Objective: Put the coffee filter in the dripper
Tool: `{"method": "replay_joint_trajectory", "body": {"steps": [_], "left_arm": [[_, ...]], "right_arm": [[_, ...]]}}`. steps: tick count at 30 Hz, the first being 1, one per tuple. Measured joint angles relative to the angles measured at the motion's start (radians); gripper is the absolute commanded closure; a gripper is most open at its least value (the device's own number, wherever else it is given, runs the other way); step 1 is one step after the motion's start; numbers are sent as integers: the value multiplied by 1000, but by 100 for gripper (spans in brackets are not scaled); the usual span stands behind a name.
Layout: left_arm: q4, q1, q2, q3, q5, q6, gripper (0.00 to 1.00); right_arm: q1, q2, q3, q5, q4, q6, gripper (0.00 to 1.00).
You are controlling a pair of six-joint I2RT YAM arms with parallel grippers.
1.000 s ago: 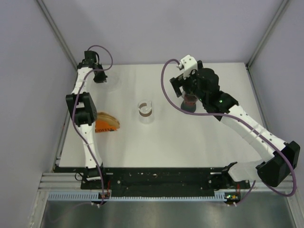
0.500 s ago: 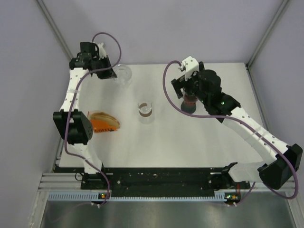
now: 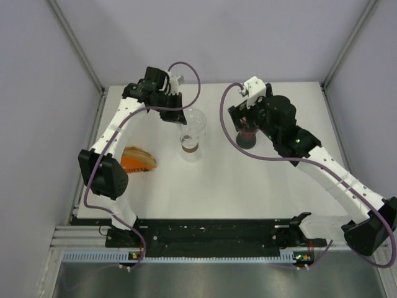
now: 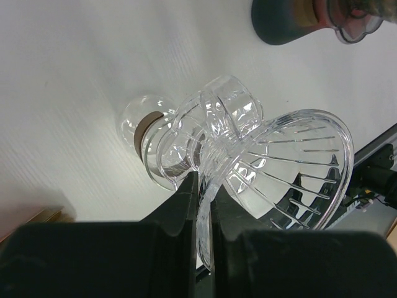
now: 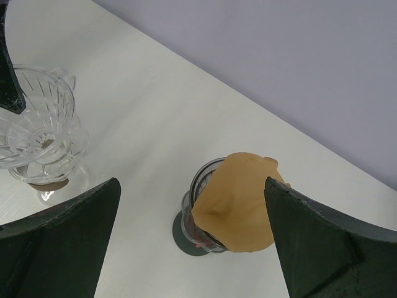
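Next, my left gripper will bring the dripper's base down onto the opening of the small glass [image 3: 190, 141] for support and release the dripper's pinched rim, since that opening lies below my gripper.
My left gripper [image 3: 177, 114] is shut on the rim of a clear ribbed glass dripper [image 3: 194, 121]. It holds the dripper tilted over a small glass with a brown band [image 3: 190, 146] in the middle of the table. In the left wrist view the fingers [image 4: 186, 205] pinch the dripper [image 4: 291, 161] beside the glass [image 4: 146, 127]. A brown coffee filter [image 5: 239, 202] sits in a clear holder on a dark base [image 5: 186, 233]. My right gripper [image 5: 191, 186] is wide open above the filter, not touching it; the top view also shows it [image 3: 247, 123].
An orange stand holding brown filters [image 3: 138, 160] lies at the table's left edge, beside the left arm's elbow. Walls close in the table on the left, back and right. The dripper also shows at the left of the right wrist view [image 5: 37, 127].
My left arm has swung from the far left corner to the right, carrying the dripper to over the banded glass. My right gripper has shifted only slightly over the filter.
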State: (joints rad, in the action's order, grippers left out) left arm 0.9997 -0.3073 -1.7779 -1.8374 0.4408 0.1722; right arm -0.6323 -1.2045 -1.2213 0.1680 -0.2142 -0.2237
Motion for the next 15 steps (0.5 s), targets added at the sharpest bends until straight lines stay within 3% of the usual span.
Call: {"method": "replay_joint_trajectory", "body": {"steps": [15], "left_arm": [[62,6,-38,10,-61,-54,100]], "right_arm": [[0,8,3,11,-3,-1,1]]}}
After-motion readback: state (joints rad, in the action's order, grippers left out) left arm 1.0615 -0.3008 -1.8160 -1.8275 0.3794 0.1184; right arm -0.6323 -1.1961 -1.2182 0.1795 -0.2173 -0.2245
